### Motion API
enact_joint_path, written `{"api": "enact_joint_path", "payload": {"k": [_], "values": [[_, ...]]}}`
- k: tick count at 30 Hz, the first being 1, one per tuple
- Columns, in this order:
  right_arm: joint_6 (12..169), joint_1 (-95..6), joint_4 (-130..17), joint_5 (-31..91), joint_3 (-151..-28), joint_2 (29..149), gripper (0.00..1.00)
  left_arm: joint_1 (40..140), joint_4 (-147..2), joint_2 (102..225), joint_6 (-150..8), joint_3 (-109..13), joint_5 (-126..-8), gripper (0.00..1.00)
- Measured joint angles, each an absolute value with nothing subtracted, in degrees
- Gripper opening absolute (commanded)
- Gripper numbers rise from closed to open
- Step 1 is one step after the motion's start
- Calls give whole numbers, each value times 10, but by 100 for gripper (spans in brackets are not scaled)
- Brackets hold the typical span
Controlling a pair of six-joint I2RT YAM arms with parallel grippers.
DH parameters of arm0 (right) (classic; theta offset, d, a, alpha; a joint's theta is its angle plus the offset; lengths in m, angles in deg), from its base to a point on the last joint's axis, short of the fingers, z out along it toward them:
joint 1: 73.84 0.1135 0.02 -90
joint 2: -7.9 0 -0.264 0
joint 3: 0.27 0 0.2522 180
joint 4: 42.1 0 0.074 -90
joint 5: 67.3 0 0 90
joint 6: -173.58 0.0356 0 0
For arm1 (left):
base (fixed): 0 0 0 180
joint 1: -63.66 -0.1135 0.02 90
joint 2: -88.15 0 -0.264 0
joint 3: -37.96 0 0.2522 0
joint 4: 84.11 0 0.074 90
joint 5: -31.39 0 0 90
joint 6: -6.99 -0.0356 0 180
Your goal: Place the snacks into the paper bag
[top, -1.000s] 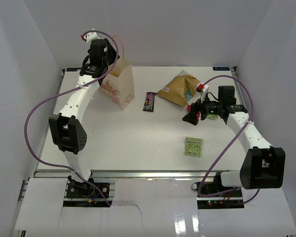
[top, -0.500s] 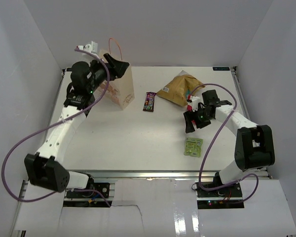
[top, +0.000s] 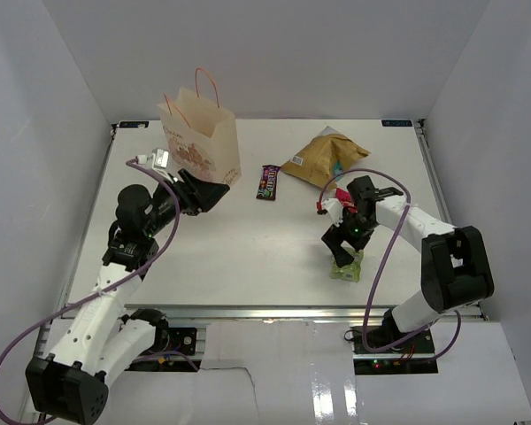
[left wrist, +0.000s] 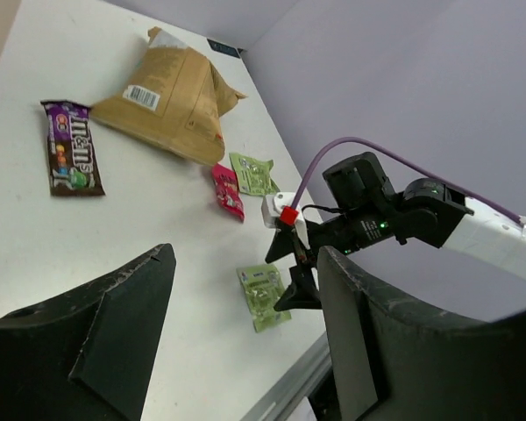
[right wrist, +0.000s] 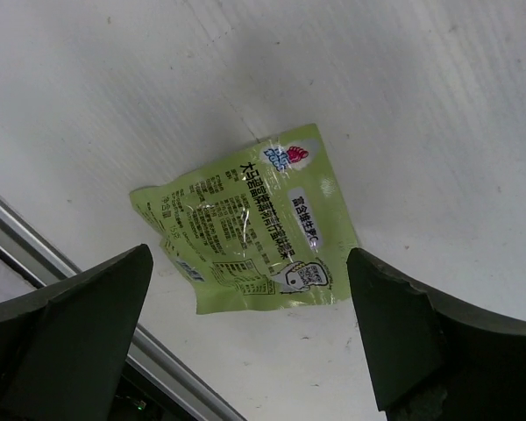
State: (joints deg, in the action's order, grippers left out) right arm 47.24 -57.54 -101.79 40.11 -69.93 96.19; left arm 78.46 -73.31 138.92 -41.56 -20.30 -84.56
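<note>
I will next move my right gripper straight down onto the light green packet [top: 346,266] [right wrist: 252,235] with open fingers and close across it, as it already lies flat between them.
The cream paper bag [top: 199,133] stands upright at the back left with its pink-orange handles up. My left gripper [top: 211,191] hangs open and empty in front of it, its jaws wide apart in the left wrist view [left wrist: 245,351]. My right gripper [top: 341,251] is open and points down right over a light green packet [top: 347,268], which lies flat between its open jaws in the right wrist view [right wrist: 245,219]. The tan-brown chip bag [top: 323,159] and a dark brown M&M's packet [top: 267,181] lie at the back. A red packet [left wrist: 228,189] and a second light green packet [left wrist: 256,173] lie beside the chip bag.
The metal rail [top: 265,310] at the table's near edge runs close to the green packet under my right gripper, and it shows in the right wrist view [right wrist: 35,228]. White walls enclose the table on the left, back and right.
My left arm has drawn back from the top of the paper bag toward the near left. My right gripper has moved toward the near edge and now hangs over the green packet.
</note>
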Motion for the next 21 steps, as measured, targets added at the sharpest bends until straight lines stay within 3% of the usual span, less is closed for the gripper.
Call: {"api": "enact_joint_path", "payload": {"k": [5,10,16,19,21], "values": [[494,-530,-986,326,-662,951,98,785,-730,1329,-376,-150,-848,76],[515,-507,-958,274,-634,952,88,789,-737,1329,-342,-128,-862,77],[529,-506,-941,259,-620,952,48,817,-750,1360,-308,-111,-867,77],[534,-506,-938,263,-619,951,21,850,-763,1394,-293,-110,-863,77],[534,-507,-938,271,-620,944,14,887,-773,1432,-286,-110,-859,77]]}}
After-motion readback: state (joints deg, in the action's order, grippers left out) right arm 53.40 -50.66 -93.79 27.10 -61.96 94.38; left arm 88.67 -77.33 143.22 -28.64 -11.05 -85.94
